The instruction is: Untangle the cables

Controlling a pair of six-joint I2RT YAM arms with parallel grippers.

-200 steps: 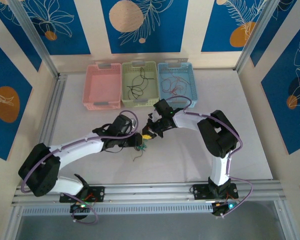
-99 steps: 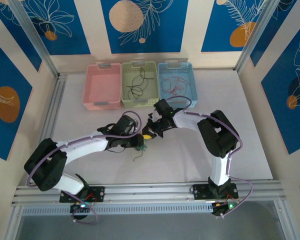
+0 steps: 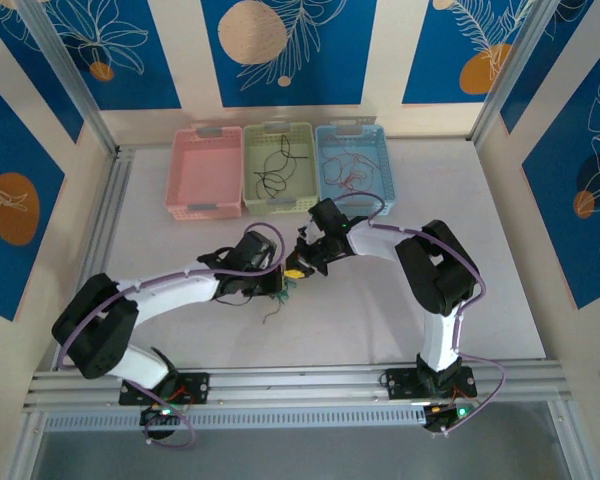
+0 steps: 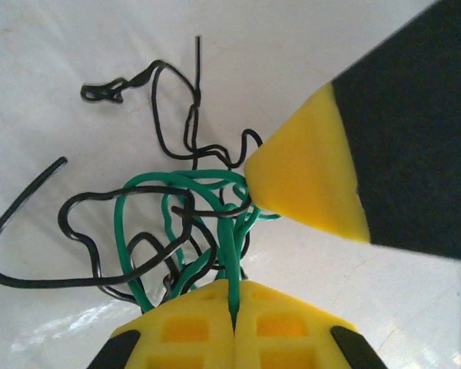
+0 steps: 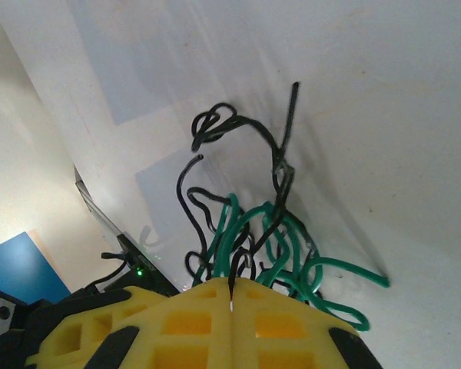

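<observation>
Next, the left gripper pulls the green cable onto the bare table beside it, away from the right gripper and held black cable, then releases it.
A small knot of green and black cables lies mid-table between both grippers, with a black tail trailing toward me. In the left wrist view my left gripper is shut on a green cable that rises out of the tangle. The right gripper's yellow fingertip touches the knot from the right. In the right wrist view my right gripper is shut on a black cable among green loops. From above, the left gripper and right gripper sit almost touching.
Three baskets stand in a row at the back: a pink one, a green one holding black wires, and a blue one holding red wires. Bare white table surrounds the knot.
The left arm has swung its elbow and gripper slightly right and toward the right gripper, while the knot has stayed nearly in place. The right arm has hardly moved.
</observation>
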